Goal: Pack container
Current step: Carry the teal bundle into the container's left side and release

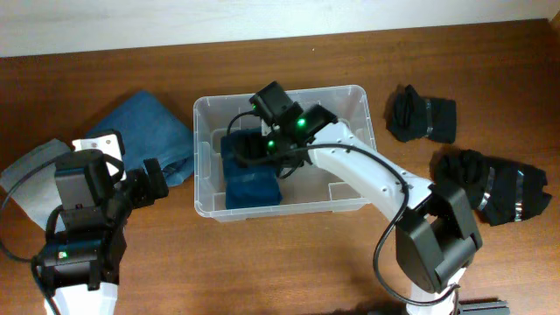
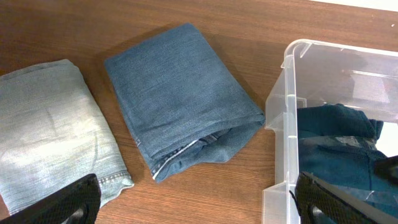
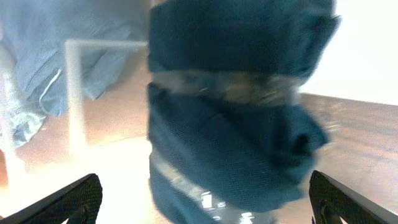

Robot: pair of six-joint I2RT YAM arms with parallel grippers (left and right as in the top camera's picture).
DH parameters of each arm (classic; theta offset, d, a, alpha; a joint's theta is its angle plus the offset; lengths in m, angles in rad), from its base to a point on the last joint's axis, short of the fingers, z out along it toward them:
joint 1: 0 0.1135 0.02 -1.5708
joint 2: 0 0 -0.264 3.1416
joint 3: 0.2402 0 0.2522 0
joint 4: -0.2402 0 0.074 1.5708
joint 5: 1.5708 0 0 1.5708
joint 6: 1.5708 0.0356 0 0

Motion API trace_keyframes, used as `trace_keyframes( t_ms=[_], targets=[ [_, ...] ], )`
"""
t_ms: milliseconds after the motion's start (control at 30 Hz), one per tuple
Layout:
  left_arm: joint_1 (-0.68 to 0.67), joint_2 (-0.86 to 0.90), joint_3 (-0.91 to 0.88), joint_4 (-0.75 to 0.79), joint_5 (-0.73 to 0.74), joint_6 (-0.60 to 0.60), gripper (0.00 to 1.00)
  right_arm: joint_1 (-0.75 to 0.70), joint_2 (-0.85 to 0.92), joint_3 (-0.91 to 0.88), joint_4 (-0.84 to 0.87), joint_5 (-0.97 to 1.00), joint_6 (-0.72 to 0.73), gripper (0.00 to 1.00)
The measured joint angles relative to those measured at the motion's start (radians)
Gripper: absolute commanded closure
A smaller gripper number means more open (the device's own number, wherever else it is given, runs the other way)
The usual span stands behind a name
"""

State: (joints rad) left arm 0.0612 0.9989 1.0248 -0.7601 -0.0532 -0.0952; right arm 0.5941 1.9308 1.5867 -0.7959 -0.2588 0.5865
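Observation:
The larger black clothing bundle still outside the container gets my right gripper next, which moves up, across and down onto the bundle's end away from the container.
The clear container (image 1: 357, 91) stands mid-table, and its corner shows in the left wrist view (image 2: 287, 118). A folded dark blue garment (image 1: 252, 184) with a shiny strip lies inside it at the left. It takes up the middle of the right wrist view (image 3: 230, 118). My right gripper (image 1: 261, 147) reaches down into the container just above this garment. Its fingers (image 3: 202, 199) are spread wide and hold nothing. My left gripper (image 1: 164, 180) is open and empty over the folded jeans left of the container; in its wrist view (image 2: 196, 205) one finger is by the container wall.
Folded blue jeans (image 1: 149, 129) (image 2: 180, 102) lie left of the container, and paler grey-blue jeans (image 1: 24, 173) (image 2: 50, 134) lie further left. Two dark bundled garments (image 1: 422, 117) (image 1: 494, 185) lie right of the container. The table's back edge meets a white wall.

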Motion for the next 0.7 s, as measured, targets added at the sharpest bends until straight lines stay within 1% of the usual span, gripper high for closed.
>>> trace_keyframes(
  t_ms=[100,200,233,300,400,433,467,500,567,700],
  targets=[
    [0.000,0.000,0.000,0.000,0.000,0.000,0.01,-0.055,-0.024,0.000,-0.018,0.020,-0.053,0.02],
    [0.000,0.000,0.000,0.000,0.000,0.000,0.01,-0.108,-0.110,0.029,-0.077,0.072,-0.134,0.02],
    [0.000,0.000,0.000,0.000,0.000,0.000,0.01,-0.135,-0.162,0.059,-0.116,0.121,-0.173,0.02],
    [0.000,0.000,0.000,0.000,0.000,0.000,0.01,-0.217,-0.304,0.112,-0.138,0.237,-0.222,0.02],
    [0.000,0.000,0.000,0.000,-0.003,0.000,0.01,-0.419,-0.435,0.153,-0.202,0.318,-0.195,0.02],
    [0.000,0.000,0.000,0.000,-0.003,0.000,0.01,-0.518,-0.457,0.160,-0.249,0.332,-0.163,0.01],
    [0.000,0.000,0.000,0.000,-0.003,0.000,0.01,-0.659,-0.463,0.156,-0.323,0.343,-0.106,0.01],
    [0.000,0.000,0.000,0.000,-0.003,0.000,0.01,-0.727,-0.457,0.146,-0.352,0.340,-0.080,0.01],
    [0.000,0.000,0.000,0.000,-0.003,0.000,0.01,-0.876,-0.435,0.087,-0.409,0.288,-0.027,0.01],
    [0.000,0.000,0.000,-0.001,-0.003,0.000,0.00,-1.170,-0.417,-0.117,-0.402,0.180,0.016,0.01]
  ],
)
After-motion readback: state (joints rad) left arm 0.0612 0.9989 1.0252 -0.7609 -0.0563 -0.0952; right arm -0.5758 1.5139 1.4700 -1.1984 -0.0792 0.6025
